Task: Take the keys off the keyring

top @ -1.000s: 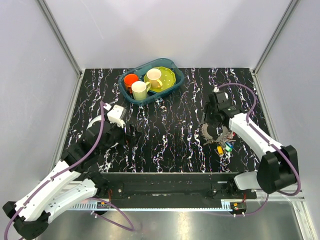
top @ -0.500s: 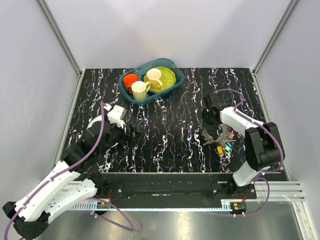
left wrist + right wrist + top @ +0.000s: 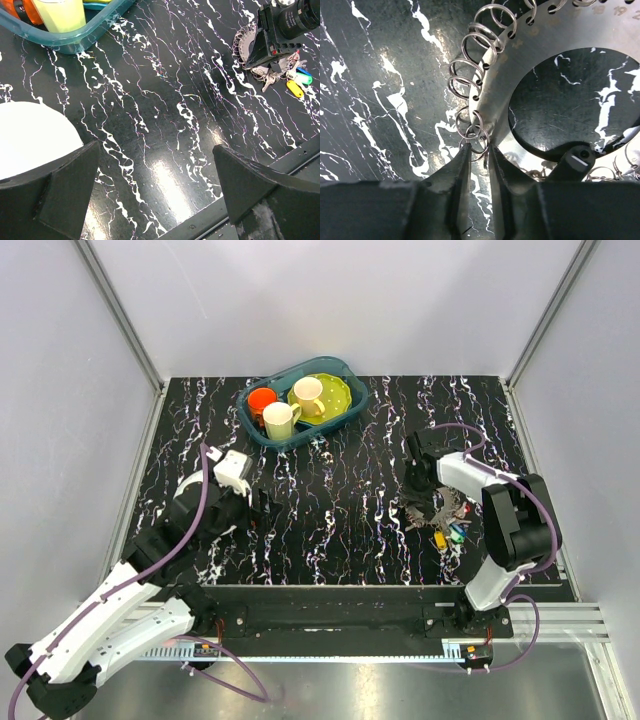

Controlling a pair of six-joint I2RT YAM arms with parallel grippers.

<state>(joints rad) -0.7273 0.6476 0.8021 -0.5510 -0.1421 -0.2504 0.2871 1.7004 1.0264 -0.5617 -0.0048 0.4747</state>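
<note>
The keyring is to the right of my empty left gripper in the top view. My left gripper should move that way next and close on the keyring's ringed rim.
The keyring (image 3: 530, 47) is a flat metal disc with a big centre hole and many small split rings (image 3: 470, 60) along its rim. It lies on the black marbled table at the right (image 3: 443, 503). My right gripper (image 3: 480, 147) points down at the disc's edge, its jaws nearly together, pinching a cluster of small split rings. It also shows in the top view (image 3: 422, 502). Keys with yellow, blue and green heads (image 3: 452, 533) lie just beside the disc, also in the left wrist view (image 3: 295, 85). My left gripper (image 3: 155, 190) is wide open and empty, far left of the keyring (image 3: 262, 508).
A teal basket (image 3: 345, 370) at the back centre holds two cream mugs, an orange cup and a green plate. A white plate (image 3: 30, 135) lies under my left wrist. The table's near edge (image 3: 280, 160) runs close below the keys.
The right arm has folded in, elbow swinging left, while its gripper came down to the keyring. The keyring shifted slightly. The left arm has not moved.
</note>
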